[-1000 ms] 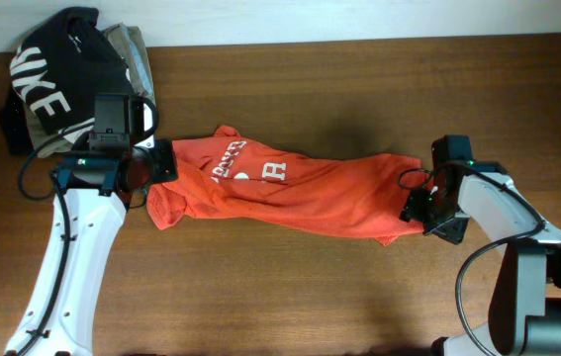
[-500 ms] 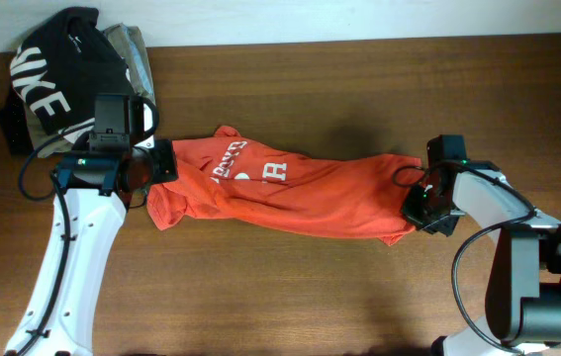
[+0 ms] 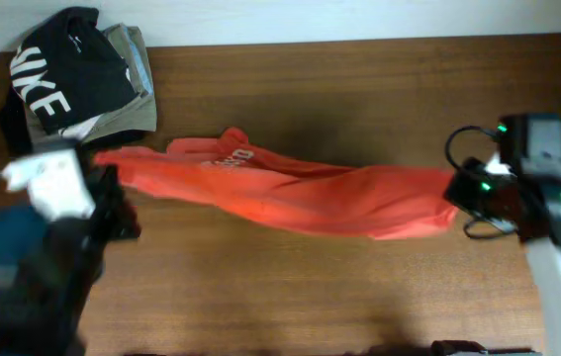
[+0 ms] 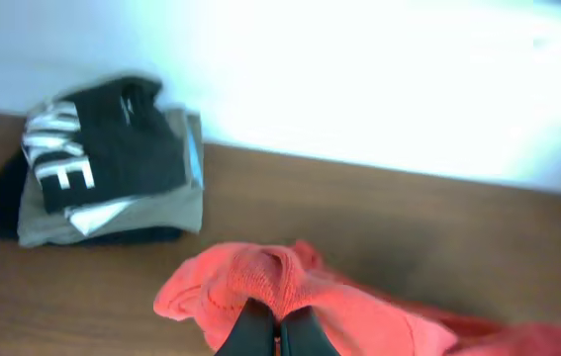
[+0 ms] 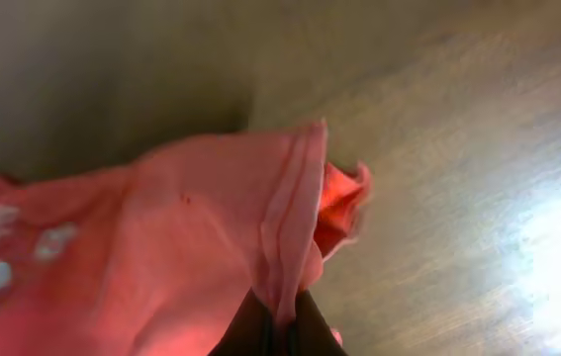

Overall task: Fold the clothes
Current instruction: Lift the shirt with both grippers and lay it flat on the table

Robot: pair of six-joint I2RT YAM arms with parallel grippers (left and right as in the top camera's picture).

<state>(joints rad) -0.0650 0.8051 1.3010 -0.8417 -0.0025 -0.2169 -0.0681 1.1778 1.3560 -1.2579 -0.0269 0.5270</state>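
Note:
The clothes [image 4: 260, 282] hang bunched in a long piece, so my right gripper should lift its end, swing it outward above the table and release it in the air.
The clothes, a red-orange T-shirt [image 3: 290, 193] with white chest lettering, hang stretched in a long band between my two arms above the table. My left gripper [image 3: 110, 163] is shut on its left end. In the left wrist view the dark fingertips [image 4: 255, 331] pinch a bunched fold of the clothes [image 4: 260, 282]. My right gripper [image 3: 453, 193] is shut on the right end. From the right wrist, the clothes [image 5: 161, 247] show their hem clamped between the dark fingers [image 5: 245, 331].
A pile sits at the back left corner: a black garment with big white letters [image 3: 62, 74] on top of an olive-khaki folded garment [image 3: 127, 114]. The wooden table [image 3: 290, 287] runs to a white wall at the back.
Both arms have risen and moved apart, lifting the T-shirt off the table and pulling it taut. The right gripper closed on the hem end. The left arm now looms close to the camera.

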